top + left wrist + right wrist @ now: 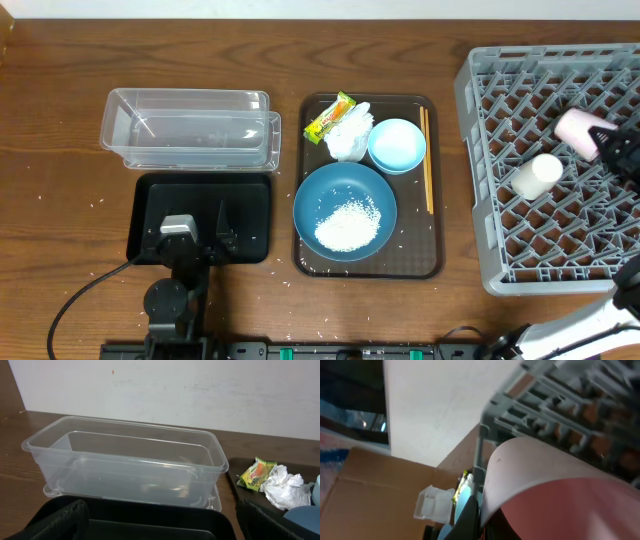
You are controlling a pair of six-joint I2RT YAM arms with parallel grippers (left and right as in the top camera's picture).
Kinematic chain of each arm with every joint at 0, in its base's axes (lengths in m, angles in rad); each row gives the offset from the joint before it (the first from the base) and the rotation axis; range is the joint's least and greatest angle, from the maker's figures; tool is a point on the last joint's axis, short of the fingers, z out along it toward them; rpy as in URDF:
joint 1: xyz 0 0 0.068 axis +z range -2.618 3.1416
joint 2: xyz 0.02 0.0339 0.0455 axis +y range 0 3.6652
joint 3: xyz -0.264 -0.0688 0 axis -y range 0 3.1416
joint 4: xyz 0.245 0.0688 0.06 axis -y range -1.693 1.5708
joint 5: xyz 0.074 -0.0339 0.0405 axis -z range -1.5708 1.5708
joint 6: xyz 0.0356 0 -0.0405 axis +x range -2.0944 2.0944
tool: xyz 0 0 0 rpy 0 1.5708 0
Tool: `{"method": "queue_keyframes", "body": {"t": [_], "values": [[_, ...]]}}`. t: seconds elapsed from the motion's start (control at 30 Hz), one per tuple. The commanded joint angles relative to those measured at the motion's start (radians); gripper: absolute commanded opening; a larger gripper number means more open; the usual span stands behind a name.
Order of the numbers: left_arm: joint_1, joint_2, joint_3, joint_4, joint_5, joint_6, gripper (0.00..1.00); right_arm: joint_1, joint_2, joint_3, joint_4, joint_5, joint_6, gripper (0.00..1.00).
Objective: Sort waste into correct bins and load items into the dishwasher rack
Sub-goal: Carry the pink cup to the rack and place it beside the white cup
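The pink cup should go onto the free rack wires beside the white cup, so my right gripper will first move down and slightly back, then open.
My right gripper is shut on the rim of the pink cup, holding it over the grey dishwasher rack; the cup fills the right wrist view. A white cup lies in the rack. My left gripper is open and empty over the black tray, facing the clear tub. The blue bowl holds rice. The light-blue dish, tissue, wrapper and chopsticks lie beside it.
The bowl, dish, tissue, wrapper and chopsticks all sit on a brown serving tray in the middle. Loose rice grains are scattered on the wooden table. A cable runs from the left arm's wrist, by the gripper, at the front left.
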Motion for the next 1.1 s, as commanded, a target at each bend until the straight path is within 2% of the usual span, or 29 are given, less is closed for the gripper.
{"method": "queue_keyframes", "body": {"t": [0.0, 0.3, 0.53, 0.67, 0.83, 1.0, 1.07], "values": [[0.004, -0.006, -0.019, -0.036, -0.012, 0.006, 0.97, -0.002, 0.045, -0.006, -0.002, -0.011, 0.024, 0.01], [0.004, -0.006, -0.019, -0.036, -0.012, 0.006, 0.97, -0.021, 0.058, -0.006, -0.022, 0.008, 0.047, 0.02], [0.004, -0.006, -0.019, -0.036, -0.012, 0.006, 0.97, -0.079, 0.011, -0.006, -0.138, 0.092, 0.035, 0.03], [0.004, -0.006, -0.019, -0.036, -0.012, 0.006, 0.97, -0.109, -0.042, -0.006, -0.215, 0.138, 0.006, 0.11], [0.004, -0.006, -0.019, -0.036, -0.012, 0.006, 0.97, -0.130, -0.121, -0.006, -0.266, 0.144, 0.007, 0.16], [0.004, -0.006, -0.019, -0.036, -0.012, 0.006, 0.97, -0.139, -0.248, -0.006, -0.269, 0.263, 0.127, 0.18], [0.004, -0.006, -0.019, -0.036, -0.012, 0.006, 0.97, -0.138, -0.319, -0.006, -0.273, 0.343, 0.176, 0.24]]}}
